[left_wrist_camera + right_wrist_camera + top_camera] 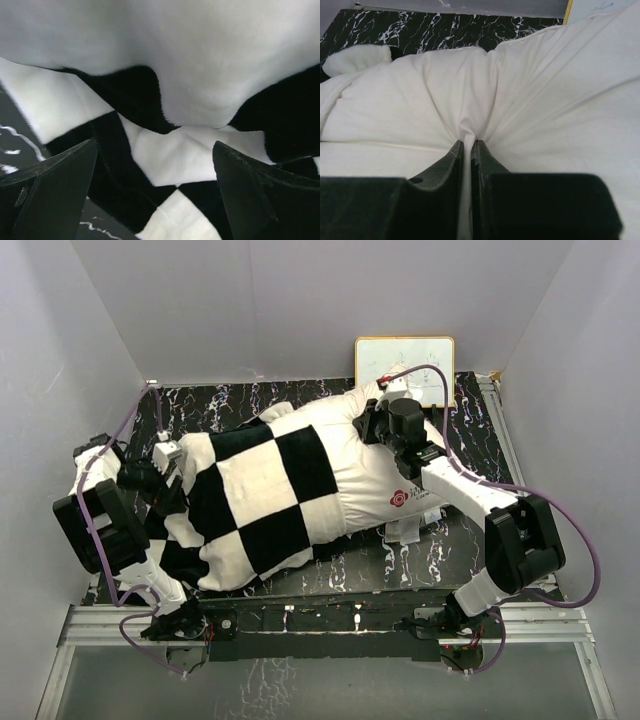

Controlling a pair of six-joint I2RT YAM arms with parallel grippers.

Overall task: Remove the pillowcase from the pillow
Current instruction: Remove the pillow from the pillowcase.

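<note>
I will pull the pillow's pinched white fold (466,128) to the right in the top view with my right gripper and let go, since the checkered pillowcase still covers most of the pillow.
The black and cream checkered pillowcase (260,500) covers the left two thirds of the white pillow (365,475), which lies across the table. The pillow's bare right end shows a red logo (399,498). My right gripper (372,425) sits on that bare end near the back. In the right wrist view it (467,142) is shut on a pinched fold of the pillow's white fabric (545,90). My left gripper (165,472) is at the pillowcase's left end. In the left wrist view it (154,145) stands open, with the checkered cloth (175,155) between and beyond its fingers, not gripped.
A white board with a yellow frame (404,370) leans against the back wall at the right. The black marbled tabletop (470,450) is enclosed by white walls on three sides. White sewn tags (405,530) hang off the pillow's near edge.
</note>
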